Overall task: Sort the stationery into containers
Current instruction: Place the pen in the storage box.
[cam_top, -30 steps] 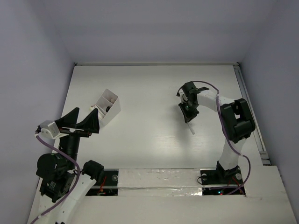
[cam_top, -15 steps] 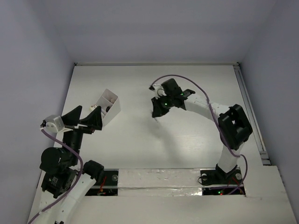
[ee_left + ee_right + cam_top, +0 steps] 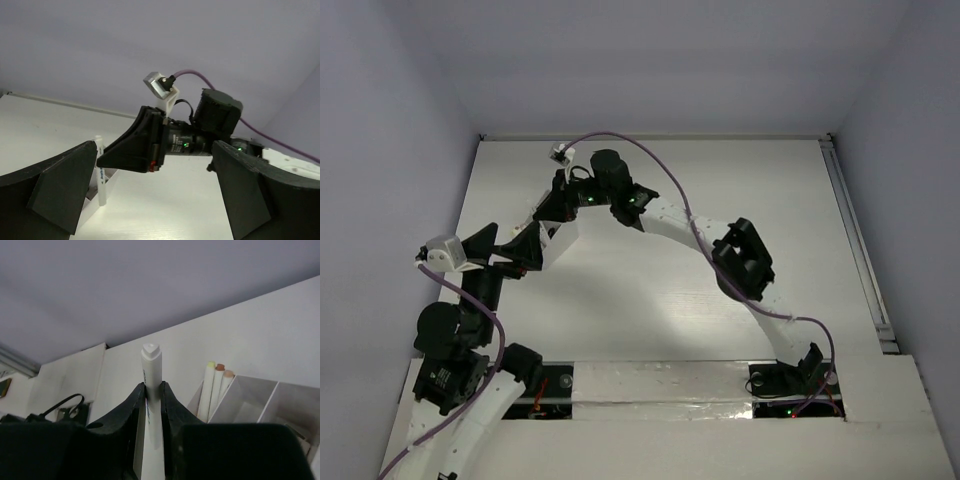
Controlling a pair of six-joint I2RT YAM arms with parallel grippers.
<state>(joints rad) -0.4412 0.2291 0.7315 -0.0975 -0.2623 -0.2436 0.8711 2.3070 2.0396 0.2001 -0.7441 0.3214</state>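
My right gripper holds the white pen-like stick (image 3: pixel 151 390) and will next move it over the section of the white box with the yellow- and orange-tipped sticks.
My right gripper (image 3: pixel 558 200) reaches far left and hangs over the white compartmented box (image 3: pixel 560 235). It is shut on a white pen-like stick (image 3: pixel 151 390), held upright between its fingers. In the left wrist view the stick (image 3: pixel 101 172) hangs at the box's near edge (image 3: pixel 95 200). The box (image 3: pixel 260 400) has several sticks with yellow and orange tips (image 3: pixel 215 385) in its left compartment; the other compartments look mostly bare. My left gripper (image 3: pixel 505 250) is open and empty, just left of the box. The scissors and the eraser are not visible, but a beige block shows in the box.
The right arm (image 3: pixel 720 245) stretches diagonally across the middle of the table. The table's back wall edge (image 3: pixel 650 137) lies beyond the box. The right gripper (image 3: pixel 135 145) is beyond my left fingers, with the space between them empty.
The right arm has swung from the table's right side across to the box at the left, carrying the stick. The left gripper has shifted slightly and stays open.
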